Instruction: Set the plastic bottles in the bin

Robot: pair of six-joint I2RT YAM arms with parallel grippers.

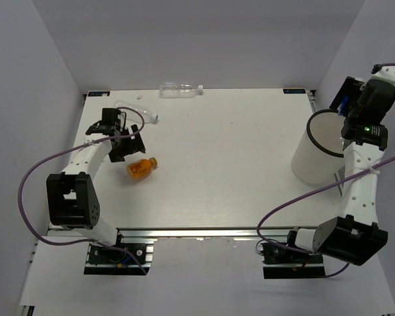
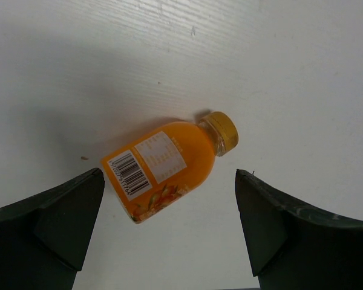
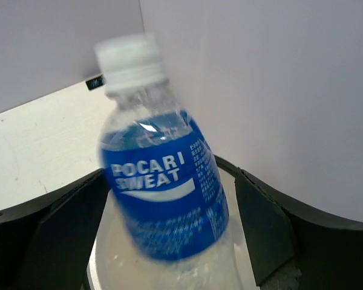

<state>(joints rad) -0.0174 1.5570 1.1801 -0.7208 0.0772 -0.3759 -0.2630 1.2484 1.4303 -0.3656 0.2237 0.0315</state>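
Observation:
My left gripper turns and lowers onto the orange bottle's body next, as this lies below it and to its right in the top view.
A stubby orange bottle [image 1: 142, 168] lies on its side on the white table, cap toward the right. My left gripper [image 1: 127, 141] hovers just behind it, open. In the left wrist view the orange bottle [image 2: 169, 163] lies just ahead of the wide-apart fingers of the left gripper [image 2: 169, 223], touching neither. My right gripper [image 1: 345, 105] is over the far side of the white bin [image 1: 313, 158]. A blurred blue-labelled bottle [image 3: 163, 181] stands between the spread fingers of the right gripper [image 3: 169, 229], above the bin's opening [image 3: 106, 266], with a clear gap to the right finger.
Two clear bottles lie on the table, one at the back edge [image 1: 180, 89] and one at the far left [image 1: 135, 112] behind the left gripper. White walls enclose the table on three sides. The bin stands close to the right wall.

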